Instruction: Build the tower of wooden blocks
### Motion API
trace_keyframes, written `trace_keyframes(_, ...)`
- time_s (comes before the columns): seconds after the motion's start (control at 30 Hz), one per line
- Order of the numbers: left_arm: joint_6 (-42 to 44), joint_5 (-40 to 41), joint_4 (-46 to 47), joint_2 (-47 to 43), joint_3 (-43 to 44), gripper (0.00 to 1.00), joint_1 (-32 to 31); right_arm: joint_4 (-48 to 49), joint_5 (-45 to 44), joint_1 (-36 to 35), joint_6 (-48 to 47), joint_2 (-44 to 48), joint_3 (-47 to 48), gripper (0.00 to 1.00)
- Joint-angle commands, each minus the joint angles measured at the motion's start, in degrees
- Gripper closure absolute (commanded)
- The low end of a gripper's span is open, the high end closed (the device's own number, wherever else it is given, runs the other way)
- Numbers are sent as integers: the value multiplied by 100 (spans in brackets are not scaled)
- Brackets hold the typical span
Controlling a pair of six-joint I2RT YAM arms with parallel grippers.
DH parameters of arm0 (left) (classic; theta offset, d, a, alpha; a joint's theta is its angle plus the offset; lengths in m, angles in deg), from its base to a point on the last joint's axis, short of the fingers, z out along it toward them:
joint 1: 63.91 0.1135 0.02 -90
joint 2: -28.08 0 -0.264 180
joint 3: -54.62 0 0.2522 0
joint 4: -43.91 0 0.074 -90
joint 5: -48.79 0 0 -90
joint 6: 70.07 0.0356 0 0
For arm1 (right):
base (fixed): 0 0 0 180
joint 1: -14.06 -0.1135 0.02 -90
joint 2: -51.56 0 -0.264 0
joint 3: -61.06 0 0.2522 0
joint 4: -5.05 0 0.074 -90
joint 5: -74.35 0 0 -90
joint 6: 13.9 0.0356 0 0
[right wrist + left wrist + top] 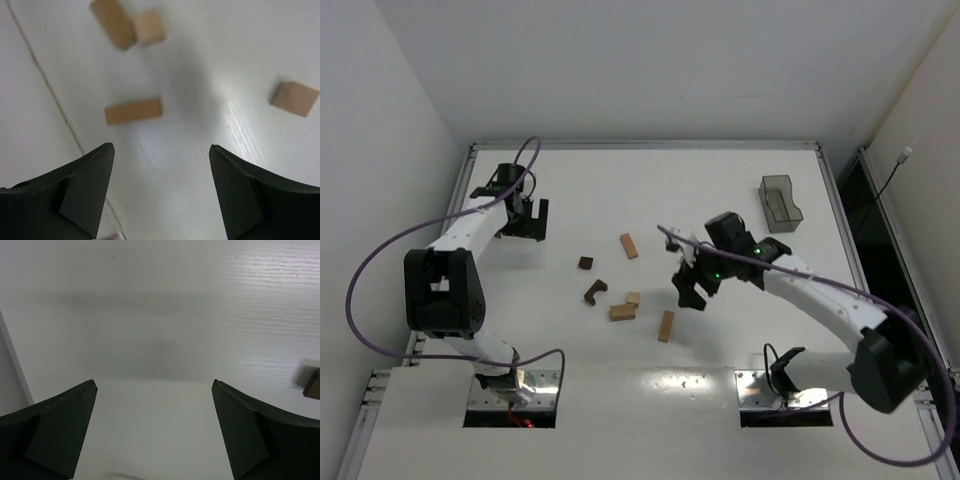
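Observation:
The tan bar nearest my base runs crosswise to the fingers, so my right gripper should next turn over it, moving back and down.
The wooden blocks lie loose and flat on the white table. In the top view I see a dark cube [585, 263], a dark notched piece [595, 291], a tan bar [629, 246], a small tan cube [633, 298] beside another tan bar [622, 313], and a third tan bar [665, 326]. My right gripper [688, 292] hovers open just right of them, holding nothing. Its wrist view shows a tan bar [133, 111] ahead of the open right gripper [161, 150]. My left gripper [530, 220] is open and empty at the far left; the left gripper [154, 385] faces bare table.
A dark translucent bin [780, 203] stands at the back right of the table. A dark block [312, 385] shows blurred at the right edge of the left wrist view. White walls enclose the table [720, 180] on the back and both sides.

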Motion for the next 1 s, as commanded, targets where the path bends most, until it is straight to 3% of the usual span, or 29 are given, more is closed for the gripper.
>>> trace_keyframes(0.0,-29,-30,67,-500,-155,0,60,-554,588,-9,-2312,727,-518,26)
trace_keyframes(0.2,33,-162,14,-685,-208,0,60,-1214,1010,-334,-4441,984,-809,25)
trace_keyframes(0.3,94,-215,14,-685,-156,0,60,-1625,1431,-387,-6290,755,-757,25)
trace_keyframes(0.57,-72,-277,67,-685,-208,0,60,-2901,1908,-387,-10206,-588,7,23)
trace_keyframes(0.77,-125,-171,120,-685,-313,0,60,-2366,1636,-449,-11613,-1029,7,25)
trace_keyframes(0.97,-125,-66,181,-685,-419,0,60,-2209,1398,-660,-12064,-1512,210,31)
